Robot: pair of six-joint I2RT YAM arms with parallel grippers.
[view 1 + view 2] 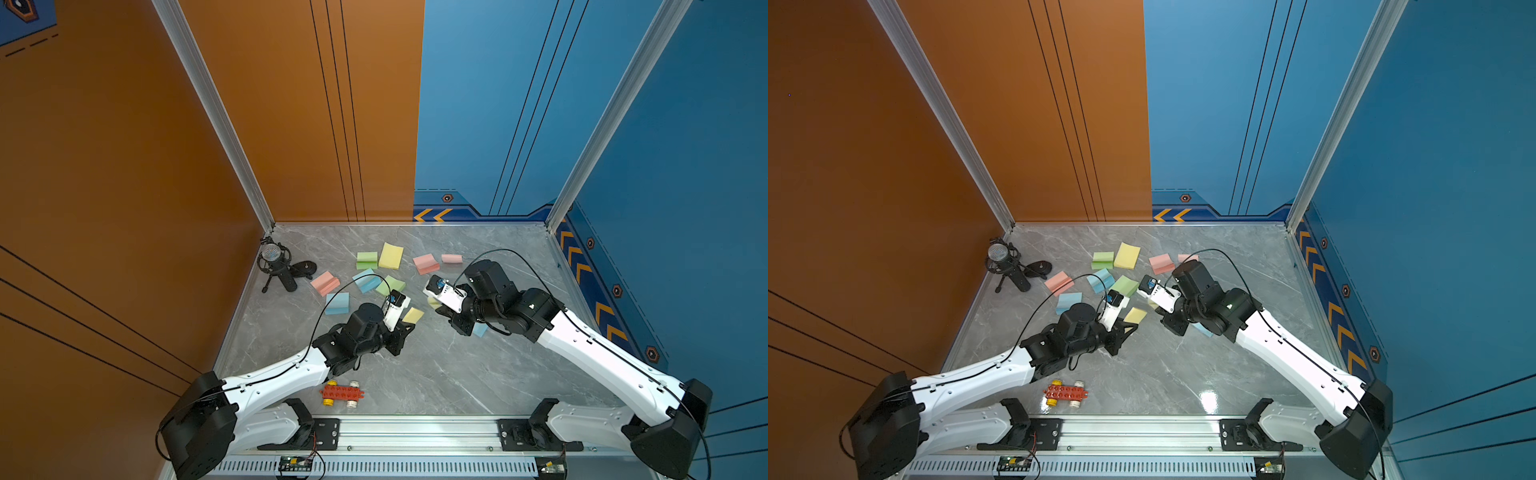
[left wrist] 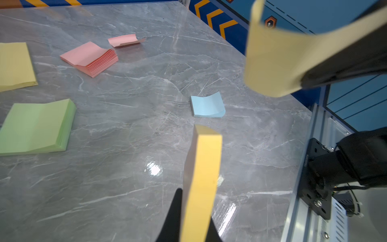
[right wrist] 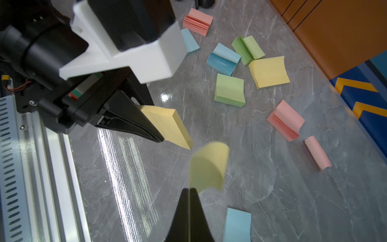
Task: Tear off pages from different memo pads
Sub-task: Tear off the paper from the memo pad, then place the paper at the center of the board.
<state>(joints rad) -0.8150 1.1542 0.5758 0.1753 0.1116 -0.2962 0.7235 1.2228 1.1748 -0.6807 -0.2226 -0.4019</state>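
I will next move my right gripper outward and down to release the curled page [image 3: 209, 165] on open tabletop [image 3: 291, 164] beside the rolled pink page.
My left gripper [image 1: 408, 326] is shut on a small yellow memo pad [image 1: 413, 315], held on edge above the table [image 2: 204, 178]. Just right of it, my right gripper [image 3: 189, 190] is shut on a curled yellow page [image 3: 209, 165], which hangs free of the pad with a small gap between them. Several more memo pads lie behind them: green [image 1: 367, 259], yellow [image 1: 390, 255], pink [image 1: 426, 263], blue [image 1: 366, 280] and others. A loose pink page [image 3: 317, 152] lies rolled up near the back. A small blue pad [image 2: 207, 105] sits under my right arm.
A microphone on a tripod [image 1: 276, 266] stands at the back left corner. A red toy brick car [image 1: 341, 393] lies near the front under my left arm. A metal rail [image 1: 415, 432] runs along the front edge, and walls close the other three sides.
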